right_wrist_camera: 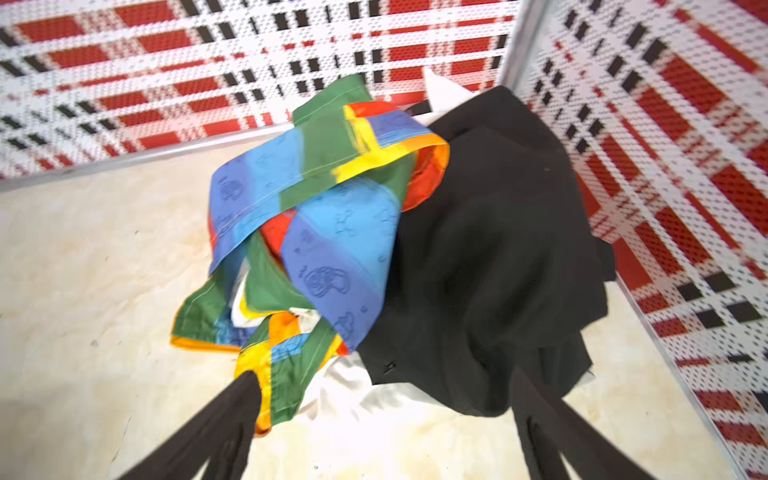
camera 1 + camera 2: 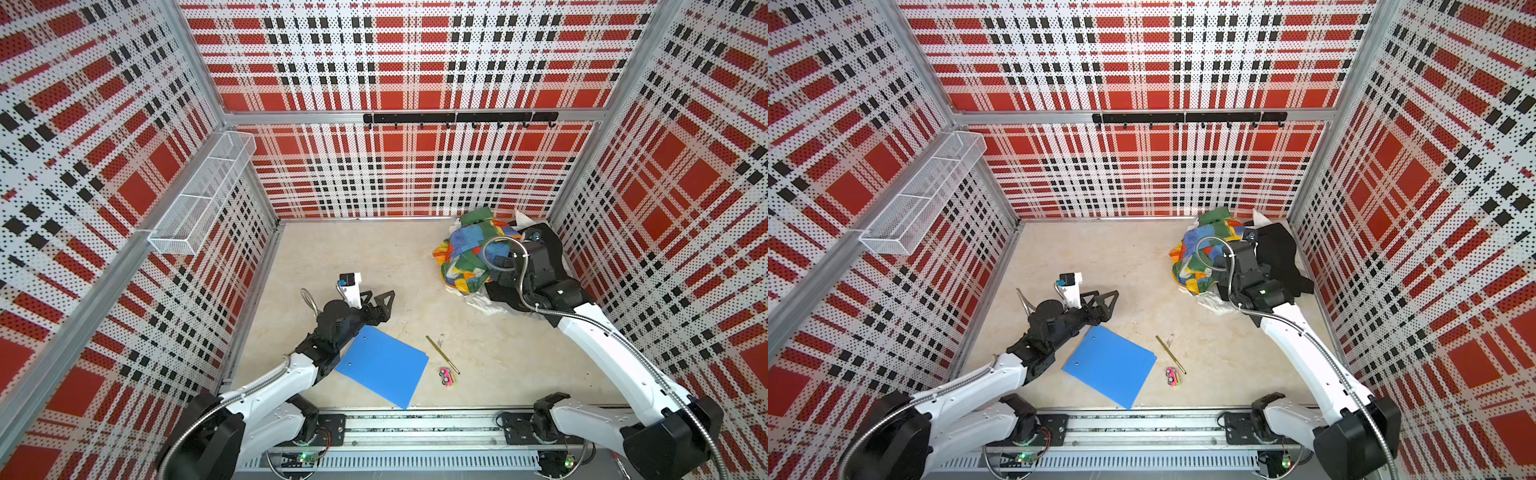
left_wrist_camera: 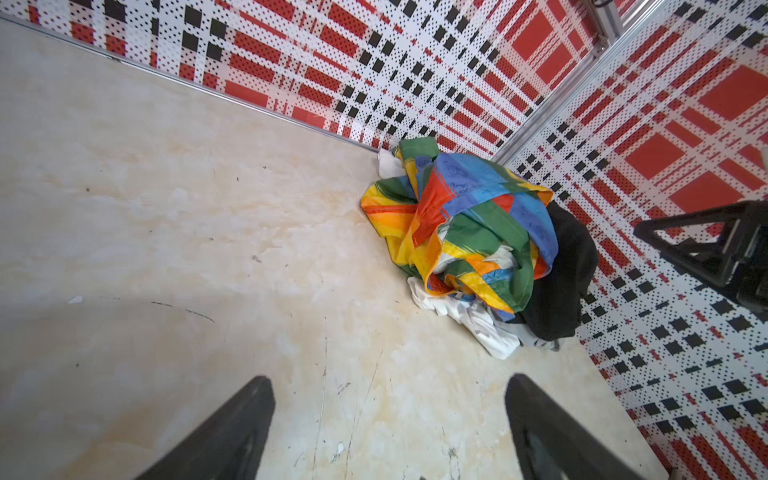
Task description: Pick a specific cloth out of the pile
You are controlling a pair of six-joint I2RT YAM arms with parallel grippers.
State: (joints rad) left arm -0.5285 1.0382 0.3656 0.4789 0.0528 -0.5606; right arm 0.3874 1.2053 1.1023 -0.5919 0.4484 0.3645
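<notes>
My right gripper is to move away from the black cloth (image 1: 498, 249) next and go down onto the near folds of the rainbow-striped cloth. That cloth covers the white fabric.
The pile (image 2: 471, 257) (image 2: 1204, 257) is heaped in the back right corner: a rainbow-striped cloth (image 1: 316, 216) (image 3: 465, 224) on top and a black cloth (image 1: 498, 249) beside it. White cloth shows as folds (image 1: 353, 386) (image 3: 486, 328) (image 2: 484, 301) under the pile's near edge and also at its back; no print shows on it. My right gripper (image 1: 384, 376) is open just above that edge. One finger is at the rainbow hem, the other by the black cloth, white fabric between them. My left gripper (image 2: 379, 296) (image 2: 1102, 296) (image 3: 390, 382) is open over bare table, far left of the pile.
A blue folder (image 2: 382, 368) lies at front centre by the left arm. Beside it are a gold stick (image 2: 441, 354) and a small pink toy (image 2: 446, 377). The back and right walls hem in the pile. A wire basket (image 2: 203, 191) hangs on the left wall.
</notes>
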